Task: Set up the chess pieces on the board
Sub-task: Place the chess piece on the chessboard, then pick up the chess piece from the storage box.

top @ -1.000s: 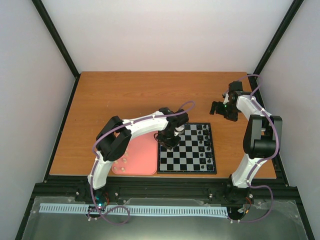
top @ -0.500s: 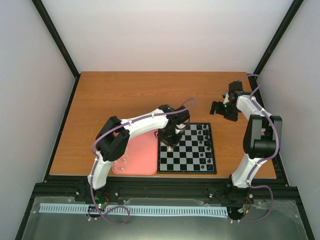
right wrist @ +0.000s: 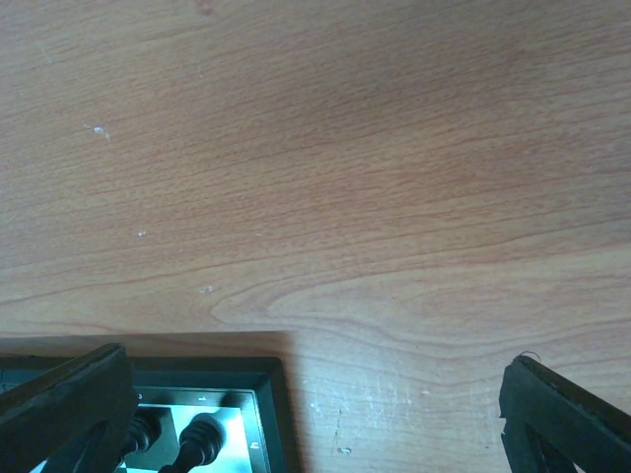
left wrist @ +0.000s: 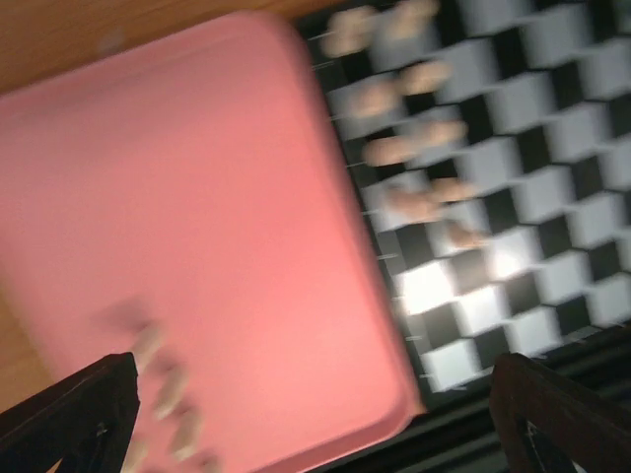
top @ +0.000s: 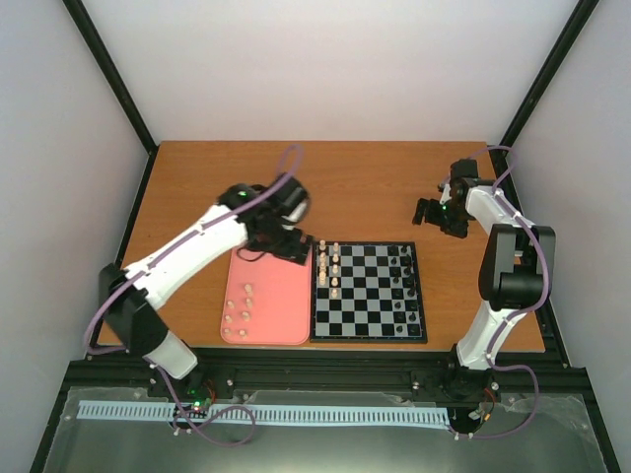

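The outermost cream piece on the tray (top: 247,289) (left wrist: 148,345) is below my left gripper, which needs to move down onto it, going back and to its left in the top view.
The board (top: 380,307) lies right of a pink tray (top: 281,296). Several cream chess pieces (top: 329,268) stand in the board's two left columns; several more (top: 237,307) lie on the tray's near left part. My left gripper (top: 288,246) hovers open and empty over the tray's far right corner. In the blurred left wrist view, the tray (left wrist: 197,197), the board (left wrist: 513,197), the pieces on the board (left wrist: 414,148) and those on the tray (left wrist: 163,394) all show, and the gripper (left wrist: 315,434) holds nothing. My right gripper (top: 434,215) hangs open beyond the board's far right corner.
Black pieces (top: 399,266) stand in the board's right columns. The right wrist view shows bare wood under the open right gripper (right wrist: 311,414), with the board's corner (right wrist: 266,384) and a black piece (right wrist: 197,443) at lower left. Dark frame rails border the table.
The left gripper was shut low over the board's left columns; it has opened and swung back left over the tray's far corner. The right arm has not moved.
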`<state>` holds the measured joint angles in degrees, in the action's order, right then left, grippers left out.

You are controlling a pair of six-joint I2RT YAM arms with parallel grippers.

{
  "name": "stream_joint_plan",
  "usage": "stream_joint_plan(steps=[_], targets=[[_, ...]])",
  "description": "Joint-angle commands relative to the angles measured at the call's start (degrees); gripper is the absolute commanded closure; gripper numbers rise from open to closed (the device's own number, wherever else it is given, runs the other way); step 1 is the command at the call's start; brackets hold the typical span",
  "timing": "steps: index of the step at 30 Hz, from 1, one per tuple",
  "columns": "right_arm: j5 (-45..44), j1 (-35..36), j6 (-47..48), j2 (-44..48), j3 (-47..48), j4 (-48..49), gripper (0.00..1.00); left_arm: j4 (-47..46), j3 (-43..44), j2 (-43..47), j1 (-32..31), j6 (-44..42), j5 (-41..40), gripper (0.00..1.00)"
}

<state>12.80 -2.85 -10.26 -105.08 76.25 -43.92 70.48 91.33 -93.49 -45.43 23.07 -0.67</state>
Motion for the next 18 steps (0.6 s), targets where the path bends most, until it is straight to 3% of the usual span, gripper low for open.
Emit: stream_joint_plan(steps=[1, 8, 18], targets=[[1.13, 0.56, 0.3, -1.72, 1.65, 0.12, 0.0, 0.81, -12.28, 6.67, 10.0, 5.16, -4.96, 0.01], [1.18, 1.08, 0.33, -2.2, 1.67, 0.1, 0.0, -6.77, -25.96, 8.03, 18.97, 5.26, -2.27, 0.09], [0.17, 1.19, 0.58, -2.45, 1.39, -0.02, 0.0, -11.37, -29.87, 3.4, 19.68, 3.62, 1.26, 0.36]])
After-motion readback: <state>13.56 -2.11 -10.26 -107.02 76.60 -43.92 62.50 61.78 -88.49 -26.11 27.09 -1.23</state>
